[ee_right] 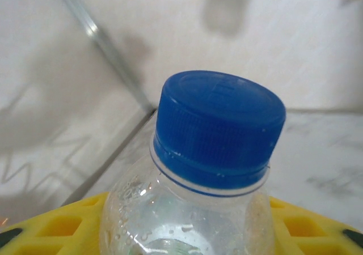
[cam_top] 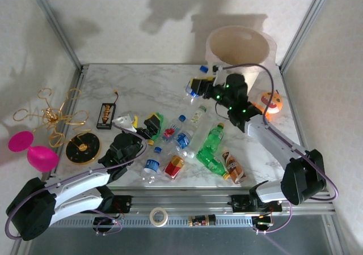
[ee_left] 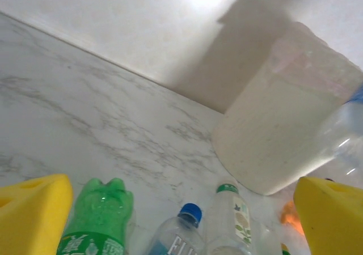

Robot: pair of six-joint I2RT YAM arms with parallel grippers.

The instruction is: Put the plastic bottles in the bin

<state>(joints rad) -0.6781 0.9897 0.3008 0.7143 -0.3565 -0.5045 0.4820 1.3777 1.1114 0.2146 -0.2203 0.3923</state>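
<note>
Next, the right gripper swings outward over the bin's rim and releases its bottle, still hanging beside the bin. The bin's opening point(cam_top: 238, 46) lies outward of the gripper.
My right gripper point(cam_top: 199, 88) is shut on a clear plastic bottle point(cam_top: 191, 89) with a blue cap point(ee_right: 220, 129), held above the table just left of the bin point(cam_top: 238, 46). Yellow fingers point(ee_right: 54, 228) flank the bottle's body. The bin is a big cream-white bucket at the back right point(ee_left: 283, 124). My left gripper point(cam_top: 144, 124) stands open and holds nothing, its yellow fingers point(ee_left: 31, 215) wide apart over the table's left centre. Ahead of it lie a green bottle point(ee_left: 99, 215), a blue-capped clear bottle point(ee_left: 190, 215) and a green-capped clear bottle point(ee_left: 229, 209). Several more bottles point(cam_top: 212, 147) lie mid-table.
An orange pumpkin-faced toy point(cam_top: 271, 102) sits right of the right arm. At the left lie a black battery holder point(cam_top: 106, 115), a gold wire ornament point(cam_top: 51, 118), a black disc point(cam_top: 82, 148) and pink shapes point(cam_top: 34, 152). A tape roll point(cam_top: 159, 216) rests on the front rail.
</note>
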